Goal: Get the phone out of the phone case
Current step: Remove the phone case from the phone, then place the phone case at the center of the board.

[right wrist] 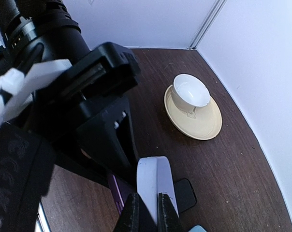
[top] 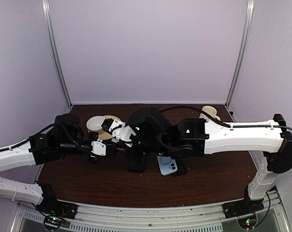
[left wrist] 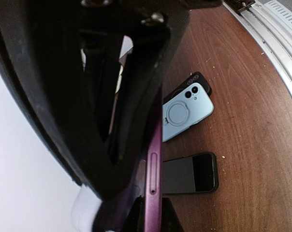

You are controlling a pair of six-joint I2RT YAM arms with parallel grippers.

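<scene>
I should carry the lavender case with my right gripper to its right in the top view, over the clear tabletop past the black case below it. Then I should lower it and let it go.
A purple phone (left wrist: pixel 154 166) is held edge-on above the table, and my left gripper (left wrist: pixel 153 218) is shut on its lower edge. In the right wrist view, my right gripper (right wrist: pixel 151 212) is shut on the rim of a pale lavender phone case (right wrist: pixel 155 176). There the purple phone (right wrist: pixel 118 191) shows just left of the case, partly behind the left arm. Whether the phone still sits in the case cannot be told. From above, both grippers meet over the table's middle, left gripper (top: pixel 106 149) and right gripper (top: pixel 123 139), and the phone and case are mostly hidden between them.
A black phone (top: pixel 136 163) (left wrist: pixel 189 174) lies on the brown table below the grippers. Beside it, a light blue cased phone (top: pixel 167 166) (left wrist: pixel 184 113) overlaps a black case (left wrist: pixel 198 81). A cream saucer (right wrist: pixel 204 123) with a white cup (right wrist: pixel 189 92) stands nearby. Another cup (top: pixel 210 112) is at the back right.
</scene>
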